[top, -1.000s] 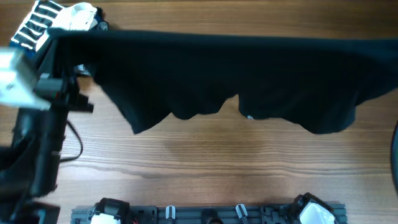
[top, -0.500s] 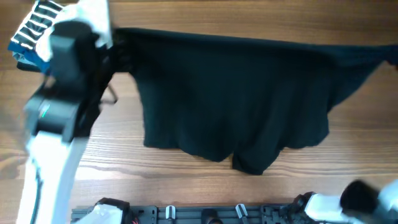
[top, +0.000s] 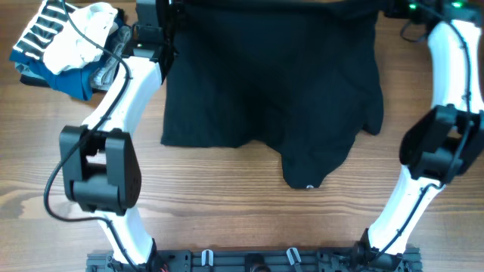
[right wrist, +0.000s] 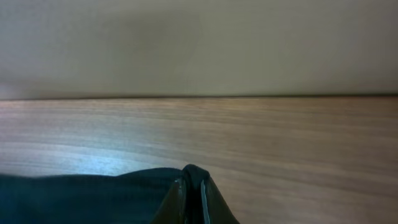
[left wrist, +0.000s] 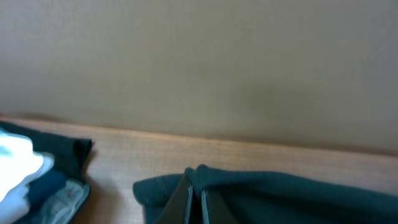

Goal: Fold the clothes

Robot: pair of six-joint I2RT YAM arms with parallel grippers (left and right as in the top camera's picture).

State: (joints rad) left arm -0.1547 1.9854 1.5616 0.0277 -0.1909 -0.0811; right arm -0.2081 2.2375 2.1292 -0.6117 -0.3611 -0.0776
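The robot will bring its left gripper back and down over the garment's side edge (top: pixel 175 64) and let go of the garment's far corner, since the black garment is still held up off the table there.
The black garment (top: pixel 265 83) hangs from my grippers with only its front part on the wooden table, running from the far edge to a rounded lobe near the middle front, with a small pale logo (top: pixel 308 186) at its tip. My left gripper (top: pixel 168 9) is shut on its far left corner; the left wrist view shows the fingers (left wrist: pixel 195 186) pinching a fold of black fabric (left wrist: pixel 280 193). My right gripper (top: pixel 382 7) is shut on the far right corner; the right wrist view shows the fingers (right wrist: pixel 192 183) clamped on black cloth (right wrist: pixel 93 196).
A pile of other clothes (top: pixel 60 38), striped, white, blue and grey, sits at the far left corner, also in the left wrist view (left wrist: pixel 31 180). Both white arms reach along the table sides. A black rail (top: pixel 257 261) runs along the front edge.
Both grippers have carried the garment's edge away to the far side of the table. The cloth, stretched wide and hanging before, now hangs narrower, with only its front part on the table.
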